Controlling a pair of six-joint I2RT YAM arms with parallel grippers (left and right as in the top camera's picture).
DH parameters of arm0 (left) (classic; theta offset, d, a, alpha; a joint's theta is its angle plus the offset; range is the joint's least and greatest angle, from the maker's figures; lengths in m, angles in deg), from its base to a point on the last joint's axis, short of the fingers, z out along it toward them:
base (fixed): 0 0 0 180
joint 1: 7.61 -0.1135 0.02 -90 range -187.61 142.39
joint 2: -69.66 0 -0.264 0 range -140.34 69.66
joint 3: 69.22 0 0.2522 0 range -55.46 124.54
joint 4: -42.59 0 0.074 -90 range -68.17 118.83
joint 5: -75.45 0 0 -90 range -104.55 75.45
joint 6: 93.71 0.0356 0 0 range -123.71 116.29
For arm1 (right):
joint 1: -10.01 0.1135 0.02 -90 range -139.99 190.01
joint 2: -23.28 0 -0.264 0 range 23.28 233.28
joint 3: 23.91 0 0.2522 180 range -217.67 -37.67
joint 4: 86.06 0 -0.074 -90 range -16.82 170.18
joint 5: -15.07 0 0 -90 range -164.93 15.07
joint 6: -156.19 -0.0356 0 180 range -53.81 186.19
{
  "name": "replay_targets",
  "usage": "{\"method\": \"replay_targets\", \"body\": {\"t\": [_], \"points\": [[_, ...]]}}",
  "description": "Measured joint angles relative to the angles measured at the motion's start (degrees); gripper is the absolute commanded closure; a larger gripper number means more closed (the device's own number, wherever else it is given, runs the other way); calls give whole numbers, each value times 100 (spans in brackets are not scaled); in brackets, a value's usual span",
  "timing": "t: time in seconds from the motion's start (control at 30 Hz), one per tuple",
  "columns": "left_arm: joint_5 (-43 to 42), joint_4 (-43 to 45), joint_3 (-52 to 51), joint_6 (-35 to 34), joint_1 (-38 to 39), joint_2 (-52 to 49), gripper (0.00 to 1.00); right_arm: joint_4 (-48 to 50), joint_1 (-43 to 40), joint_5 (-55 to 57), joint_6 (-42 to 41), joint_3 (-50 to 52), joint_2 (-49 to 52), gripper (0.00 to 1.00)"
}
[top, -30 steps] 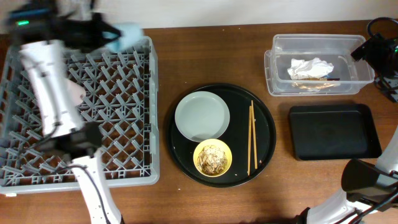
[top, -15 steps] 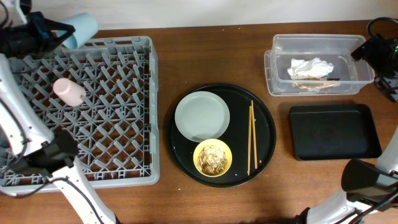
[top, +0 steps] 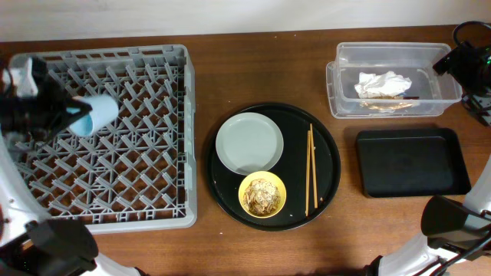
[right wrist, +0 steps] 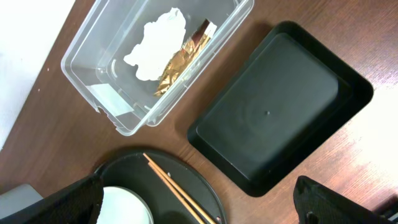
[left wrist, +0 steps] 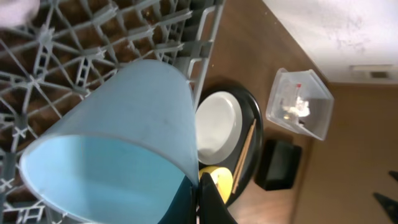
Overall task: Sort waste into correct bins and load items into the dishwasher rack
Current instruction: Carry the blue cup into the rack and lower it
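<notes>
I should next lower my left gripper slightly back toward the middle of the rack. Then I should set the light-blue cup on the rack's empty wires beside the pink cup.
My left gripper (left wrist: 202, 198) is shut on the rim of the light-blue cup (left wrist: 118, 143). It holds the cup tilted over the left part of the grey dishwasher rack (top: 146, 153); the overhead view shows the cup (top: 98, 115) there. A pale pink blur (left wrist: 13, 9) lies in the rack; the pink cup is hidden in the overhead view. The round black tray (top: 326, 130) holds the grey plate (top: 249, 142), the yellow bowl (top: 262, 195) with food scraps, and the chopsticks (top: 310, 169). The clear tub (top: 391, 57) holds the white napkin (top: 382, 83). My right gripper (right wrist: 199, 208) is open and empty, high above the tub and the black rectangular tray (top: 412, 161).
A brown-gold wrapper (right wrist: 177, 62) lies beside the napkin in the tub. The right arm (top: 460, 61) hangs at the table's far right edge. Bare brown table lies between the rack, the round tray and the bins.
My left arm has carried the light-blue cup from near the rack's far-right corner down over the rack's left part. The pink cup no longer shows in the overhead view. The right arm is still.
</notes>
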Motion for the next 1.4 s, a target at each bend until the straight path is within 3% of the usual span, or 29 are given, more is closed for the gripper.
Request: {"method": "replay_targets", "body": {"t": [0.17,0.4,0.6,1.13,1.23,1.4], "points": [[-798,564,-1497,483,-562,-28,100,0,0,0,2,0,0,1],[-2035,2090,-3724,715,-927,-52,100,2,0,0,7,0,0,1],[-2522,3042,-4280,754,-916,-50,100,0,0,0,0,0,0,1],[-2122,3442,-4306,470,-1497,-37,100,0,0,0,2,0,0,1],[-1386,3432,-4323,229,-1652,-44,73,0,0,-2,4,0,0,1],[-791,3425,-4328,-63,-1663,-44,72,0,0,0,4,0,0,1]]}}
